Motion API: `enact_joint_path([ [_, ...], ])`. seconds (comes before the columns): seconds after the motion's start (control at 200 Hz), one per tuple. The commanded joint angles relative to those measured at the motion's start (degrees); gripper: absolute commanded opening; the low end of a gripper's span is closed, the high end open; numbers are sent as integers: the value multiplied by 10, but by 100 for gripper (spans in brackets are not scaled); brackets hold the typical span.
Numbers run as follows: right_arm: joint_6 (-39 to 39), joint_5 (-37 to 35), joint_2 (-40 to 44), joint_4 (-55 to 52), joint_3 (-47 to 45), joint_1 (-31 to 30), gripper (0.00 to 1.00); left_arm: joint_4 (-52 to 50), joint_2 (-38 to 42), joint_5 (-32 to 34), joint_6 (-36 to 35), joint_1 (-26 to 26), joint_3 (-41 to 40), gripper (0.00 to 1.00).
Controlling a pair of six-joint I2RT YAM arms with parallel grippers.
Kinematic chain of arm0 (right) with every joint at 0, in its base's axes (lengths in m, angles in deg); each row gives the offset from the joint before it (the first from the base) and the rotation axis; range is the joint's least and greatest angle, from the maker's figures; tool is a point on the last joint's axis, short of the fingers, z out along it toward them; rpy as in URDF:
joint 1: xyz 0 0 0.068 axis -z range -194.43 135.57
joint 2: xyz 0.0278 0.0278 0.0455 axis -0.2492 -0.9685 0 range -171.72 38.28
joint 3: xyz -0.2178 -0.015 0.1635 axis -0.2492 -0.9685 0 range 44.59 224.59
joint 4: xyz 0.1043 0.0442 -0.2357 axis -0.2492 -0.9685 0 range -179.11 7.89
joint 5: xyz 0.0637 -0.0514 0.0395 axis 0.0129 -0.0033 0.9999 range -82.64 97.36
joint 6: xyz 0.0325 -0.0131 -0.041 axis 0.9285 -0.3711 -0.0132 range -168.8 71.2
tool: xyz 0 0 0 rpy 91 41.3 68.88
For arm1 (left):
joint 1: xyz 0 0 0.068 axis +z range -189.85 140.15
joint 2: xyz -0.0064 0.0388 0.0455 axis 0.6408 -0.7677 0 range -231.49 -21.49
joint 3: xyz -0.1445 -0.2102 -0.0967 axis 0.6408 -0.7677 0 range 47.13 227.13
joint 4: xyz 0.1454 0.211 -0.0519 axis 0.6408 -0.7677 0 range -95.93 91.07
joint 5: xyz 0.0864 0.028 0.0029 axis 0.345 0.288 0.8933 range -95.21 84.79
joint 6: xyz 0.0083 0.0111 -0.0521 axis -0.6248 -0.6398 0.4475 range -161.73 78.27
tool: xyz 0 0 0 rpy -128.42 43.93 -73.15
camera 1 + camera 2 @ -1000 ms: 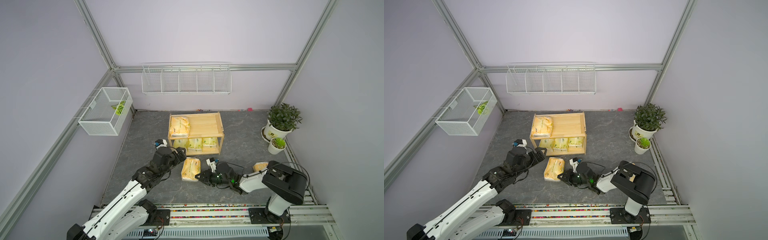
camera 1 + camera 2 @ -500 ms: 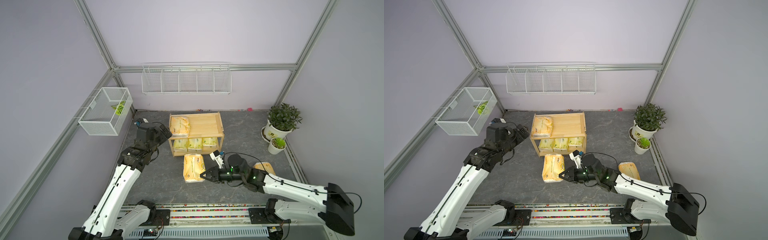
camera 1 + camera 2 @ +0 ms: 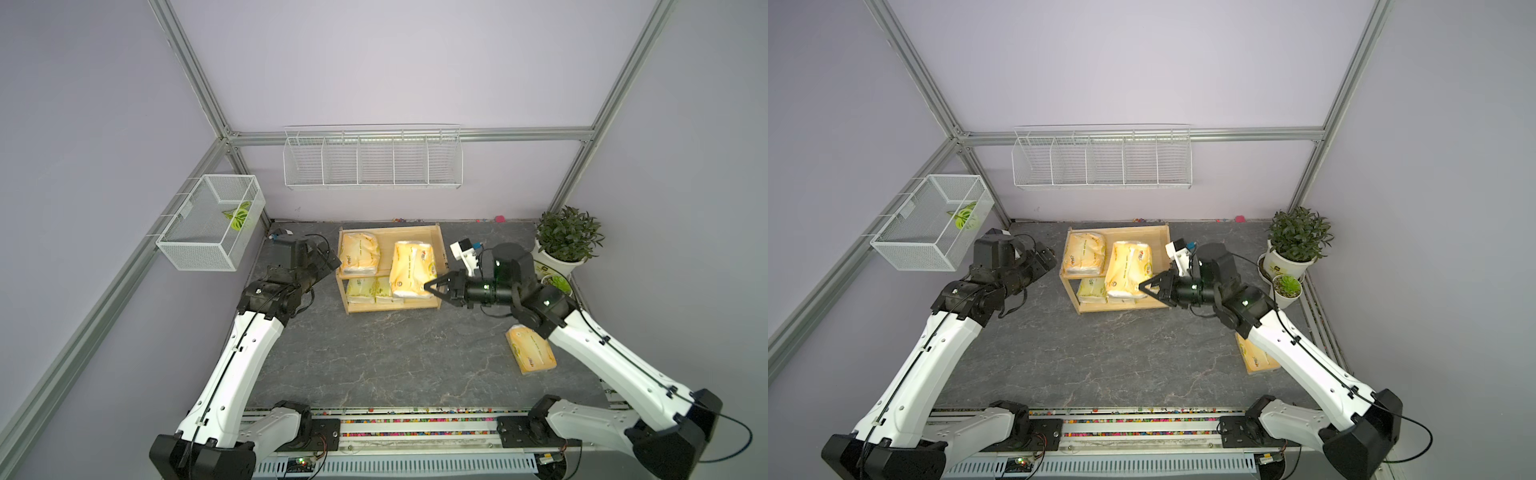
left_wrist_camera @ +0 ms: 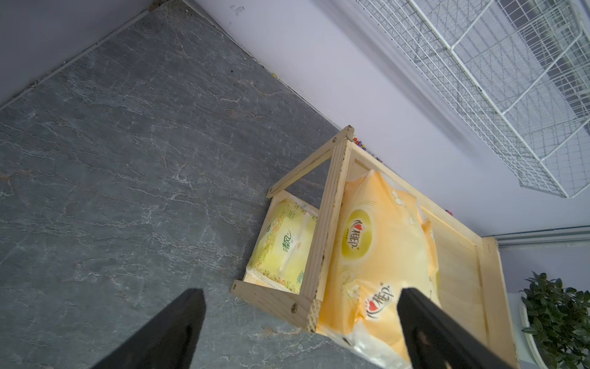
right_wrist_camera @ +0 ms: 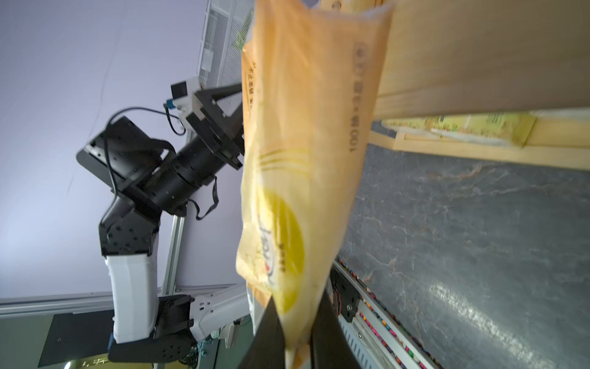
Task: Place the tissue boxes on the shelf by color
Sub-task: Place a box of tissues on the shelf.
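My right gripper carries the pack outward, lowers and releases it next. The shelf's bare top level (image 3: 387,244) beside the orange tissue box lies outward of and below the gripper.
The light wooden shelf (image 3: 432,235) stands at the back of the floor. One orange tissue box (image 3: 359,252) lies on the left of its top tier. Pale green tissue boxes (image 3: 368,289) fill the lower tier. My right gripper (image 3: 434,286) is shut on the end of a second orange pack (image 3: 411,270), held over the top tier's front edge; in the right wrist view the pack (image 5: 303,159) hangs from the shut gripper (image 5: 297,322). A third orange pack (image 3: 530,351) lies on the floor under the right arm. My left gripper (image 4: 300,294) is open and holds nothing, just left of the shelf.
A white wire divided rack (image 3: 372,160) hangs on the back wall. A white mesh basket (image 3: 208,224) sits on the left wall. Two potted plants (image 3: 567,237) stand at the back right corner. The arms' rail (image 3: 415,424) runs along the front edge.
My right gripper has lifted the orange pack off the floor and carried it back over the shelf's top tier. The left arm has drawn back from the floor to the shelf's left side.
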Motion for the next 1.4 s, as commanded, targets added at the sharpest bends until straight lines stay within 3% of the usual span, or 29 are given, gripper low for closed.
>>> enact_joint_path([
  [0.0,-58,57,-63,-58,63,28,14,-5,-9,-10,-17,5,18,100],
  [0.435,-81,84,-250,-83,202,62,14,5,-17,-22,-22,13,21,100],
  [0.84,-106,90,-327,-121,262,57,21,8,-12,-22,-18,13,13,100],
  [0.92,-116,87,-338,-138,279,52,28,9,-12,-22,-19,13,13,100],
  [1.04,-140,66,-343,-174,307,50,58,10,-12,-21,-17,13,13,100],
  [1.13,-161,37,-338,-205,326,50,73,11,-12,-22,-15,14,13,100],
  [1.265,-200,-26,-338,-266,363,50,82,11,-17,-22,-16,13,14,100],
  [1.395,-234,-82,-354,-318,403,48,84,13,-20,-23,-16,13,14,100],
])
